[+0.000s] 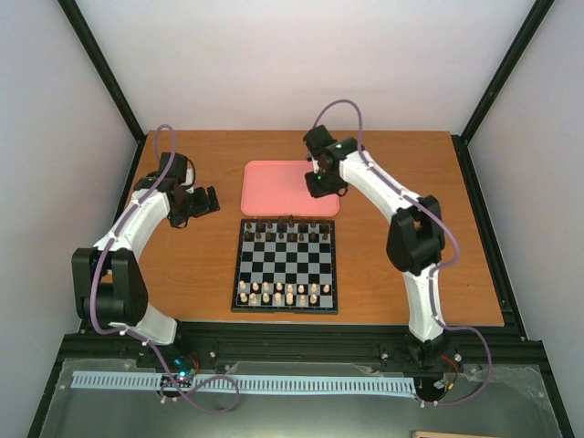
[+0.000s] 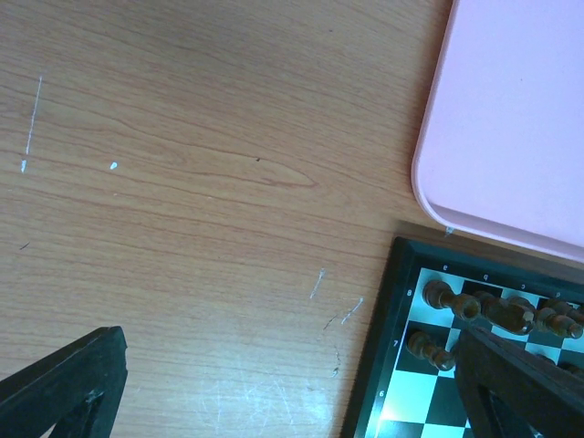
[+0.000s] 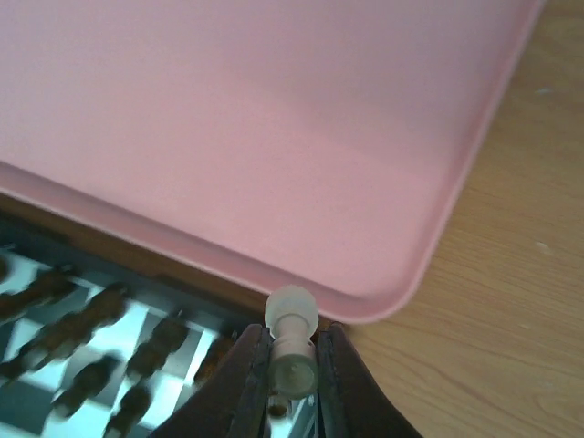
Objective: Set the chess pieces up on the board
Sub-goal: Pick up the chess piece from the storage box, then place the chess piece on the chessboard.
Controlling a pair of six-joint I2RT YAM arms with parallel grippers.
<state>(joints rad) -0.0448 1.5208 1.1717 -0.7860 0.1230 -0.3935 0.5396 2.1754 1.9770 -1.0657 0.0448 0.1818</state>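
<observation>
Next, my right gripper moves back over the board [image 1: 285,265]. It then lowers the cream-white piece onto one near corner square [image 1: 326,302] to release it, as that square is empty.
The black-and-white board [image 1: 285,265] lies near the table's front edge. Dark brown pieces [image 1: 285,233] fill its far rows and cream-white pieces [image 1: 278,294] its near rows. My right gripper [image 1: 326,185] hangs over the near right corner of the pink tray [image 1: 290,187]. In the right wrist view this gripper [image 3: 292,360] is shut on one cream-white piece [image 3: 292,339], held above the board's far edge [image 3: 137,274]. My left gripper [image 1: 203,203] is open and empty over bare wood left of the board; its dark fingers [image 2: 64,383] frame the board's corner [image 2: 401,319] in the left wrist view.
The pink tray [image 2: 511,119] lies just beyond the board and shows nothing on it. Black frame posts stand at the table's back corners. Bare wooden tabletop [image 1: 182,265] lies left and right of the board.
</observation>
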